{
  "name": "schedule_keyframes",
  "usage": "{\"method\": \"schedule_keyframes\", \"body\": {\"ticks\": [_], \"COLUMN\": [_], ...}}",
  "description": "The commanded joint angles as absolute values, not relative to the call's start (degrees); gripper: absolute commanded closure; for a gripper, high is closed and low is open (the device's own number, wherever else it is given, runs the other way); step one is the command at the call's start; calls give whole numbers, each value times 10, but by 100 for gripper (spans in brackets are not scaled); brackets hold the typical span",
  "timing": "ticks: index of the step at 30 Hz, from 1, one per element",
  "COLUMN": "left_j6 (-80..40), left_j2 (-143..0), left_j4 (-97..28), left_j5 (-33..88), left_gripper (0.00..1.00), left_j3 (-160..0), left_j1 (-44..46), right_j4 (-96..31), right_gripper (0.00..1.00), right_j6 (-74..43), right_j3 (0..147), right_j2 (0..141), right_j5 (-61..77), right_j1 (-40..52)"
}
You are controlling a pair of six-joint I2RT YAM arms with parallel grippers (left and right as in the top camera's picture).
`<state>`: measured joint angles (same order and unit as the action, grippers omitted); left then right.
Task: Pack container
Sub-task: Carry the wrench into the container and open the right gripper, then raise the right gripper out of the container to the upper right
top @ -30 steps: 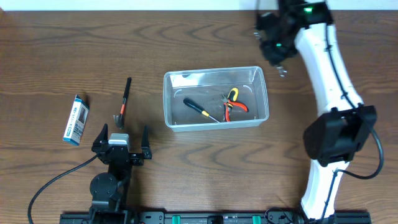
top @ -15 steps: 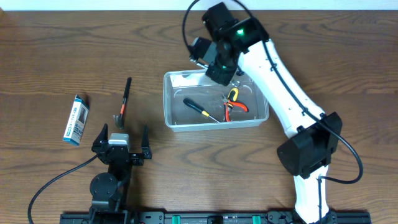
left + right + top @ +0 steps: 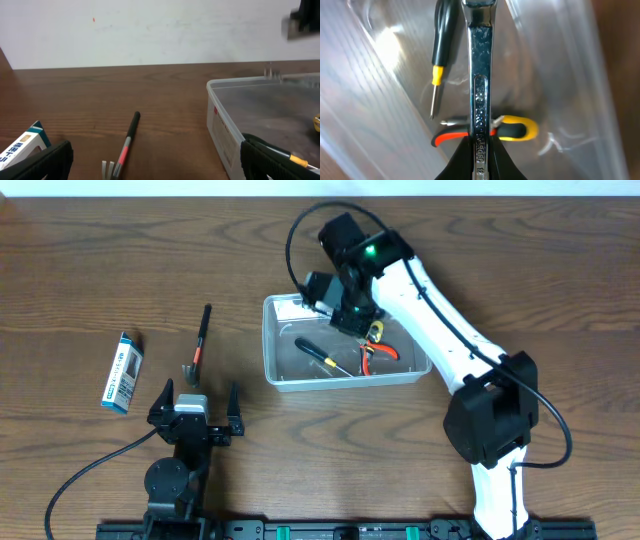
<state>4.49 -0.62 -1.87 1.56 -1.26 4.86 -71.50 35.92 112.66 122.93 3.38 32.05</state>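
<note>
Next, my right gripper lowers the still-hanging chrome wrench inside the container's sides and releases it there. The bottom of the container between screwdriver (image 3: 322,356) and pliers lies below my right gripper.
The clear plastic container (image 3: 285,375) stands mid-table. A black-and-yellow screwdriver (image 3: 322,356) and orange-and-yellow pliers (image 3: 381,351) lie in it. My right gripper (image 3: 345,305) is over the container's back part, shut on a chrome wrench (image 3: 479,75). In the right wrist view the wrench hangs above the screwdriver (image 3: 441,40) and pliers (image 3: 515,127), inside the container walls (image 3: 560,75). My left gripper (image 3: 195,408) rests open and empty near the front left. In its wrist view the jaws (image 3: 160,165) are spread wide, with the container (image 3: 220,115) to the right.
A black-handled tool with a metal head (image 3: 198,340) lies left of the container; it also shows in the left wrist view (image 3: 127,142). A small blue-and-white box (image 3: 121,372) lies further left, also in the left wrist view (image 3: 20,147).
My right arm has swung from the table's far right corner to over the container, carrying the wrench, and has come down a little closer to it. The left arm has not moved.
</note>
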Motion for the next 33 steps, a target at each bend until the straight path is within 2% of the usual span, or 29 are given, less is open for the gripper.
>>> {"method": "schedule_keyframes", "body": {"ticks": [1,11,12,14,15,19,23,26,33], "left_j6": [44,44,44,44,44,44,44,44,44], "left_j2": [-3,-3,-3,-3,-3,-3,-3,-3,-3], "left_j4": [-40,-40,-40,-40,-40,-40,-40,-40,-40], "left_j5": [11,11,11,11,11,11,11,11,11], "left_gripper": [2,2,2,2,2,2,2,2,2], "left_j3": [-2,-2,-2,-2,-2,-2,-2,-2,-2], "left_j1": [45,45,45,45,45,45,45,45,45], "right_j4": [-694,-591,-587,-587,-587,-597,-641,-677,-748], "right_gripper": [99,97,91,65,59,38,22,16,14], "right_j6": [374,373,373,373,371,350,313,265,89], "right_j3": [1080,944,939,936,936,956,1041,1128,1330], "right_j2": [1221,1221,1221,1221,1221,1220,1220,1220,1220], "right_j5": [44,43,43,43,43,43,44,42,-58], "right_j1": [324,318,317,316,316,316,318,317,280]}}
